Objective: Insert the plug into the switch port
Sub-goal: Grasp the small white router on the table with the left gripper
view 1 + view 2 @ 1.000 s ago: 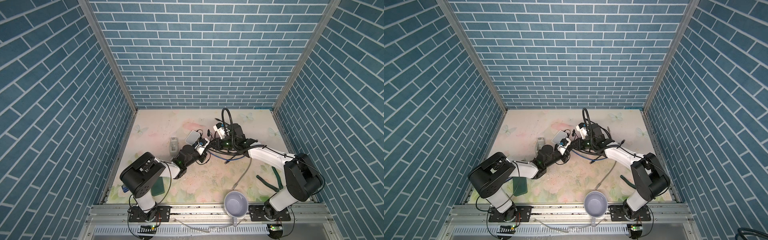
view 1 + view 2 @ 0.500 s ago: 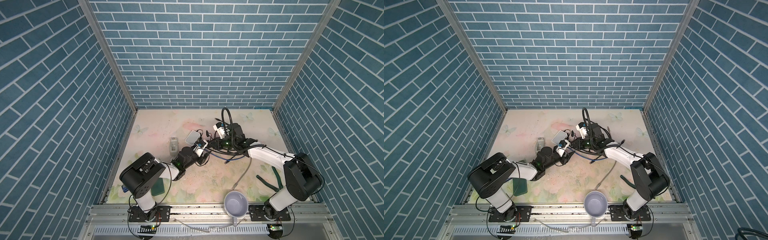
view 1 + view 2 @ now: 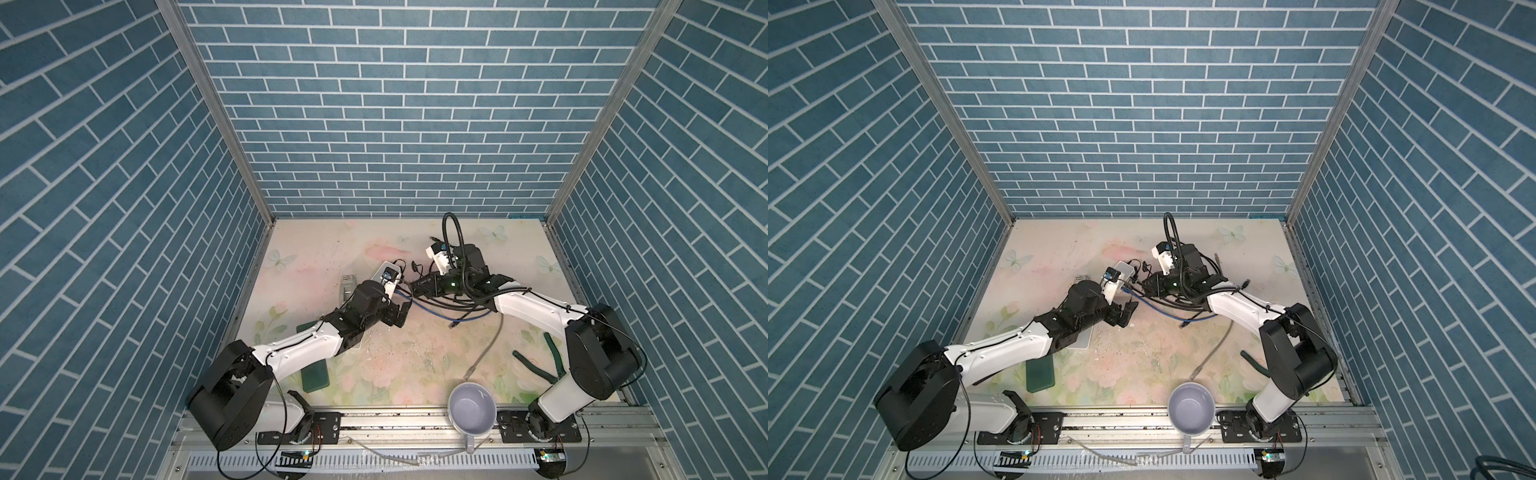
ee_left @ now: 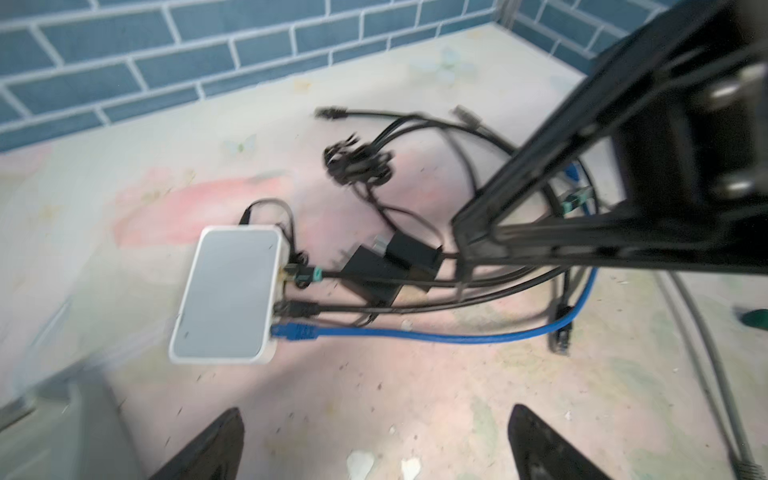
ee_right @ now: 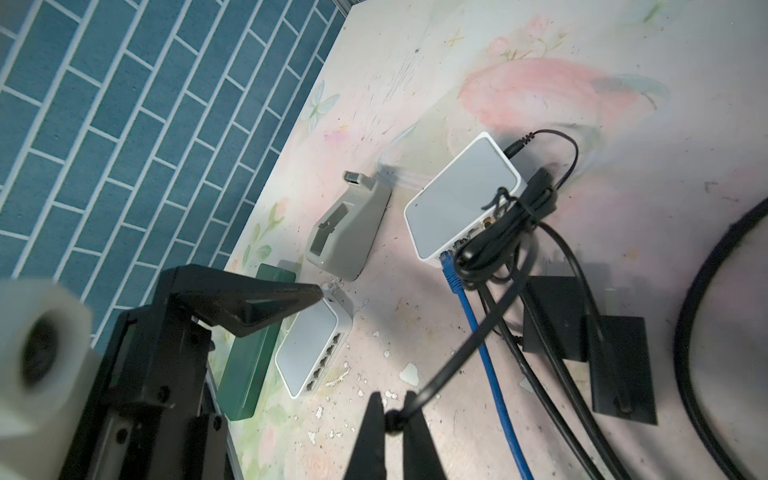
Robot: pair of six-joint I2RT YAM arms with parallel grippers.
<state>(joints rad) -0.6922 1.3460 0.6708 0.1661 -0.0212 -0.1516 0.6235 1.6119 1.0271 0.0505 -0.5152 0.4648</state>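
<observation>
My left gripper draws back next and lowers open fingers astride the sides of the second white switch (image 3: 1082,338) to close, its empty ports below and back.
The white switch (image 4: 230,291) lies flat on the floral table, also seen in both top views (image 3: 386,272) (image 3: 1125,269). A blue plug (image 4: 293,331) on a blue cable sits in one of its side ports, beside two black plugs (image 4: 297,308). My left gripper (image 4: 376,419) is open and empty, a short way back from the switch, with only bare table between its fingertips (image 4: 224,440). My right gripper (image 5: 392,415) is shut on a thin black cable (image 5: 453,361) that runs up to a tied cable bundle. Its arm reaches over the cable tangle (image 3: 415,284).
A second white switch (image 5: 311,345), a green box (image 5: 249,345) and a grey holder (image 5: 349,224) lie left of the switch. Black adapters (image 4: 390,266) and looped cables crowd its port side. A grey cable (image 3: 486,353), green pliers (image 3: 540,365) and a mug (image 3: 471,407) lie near the front.
My left gripper has opened and drawn back from the switch. The right arm has stayed put, still shut on the thin black cable.
</observation>
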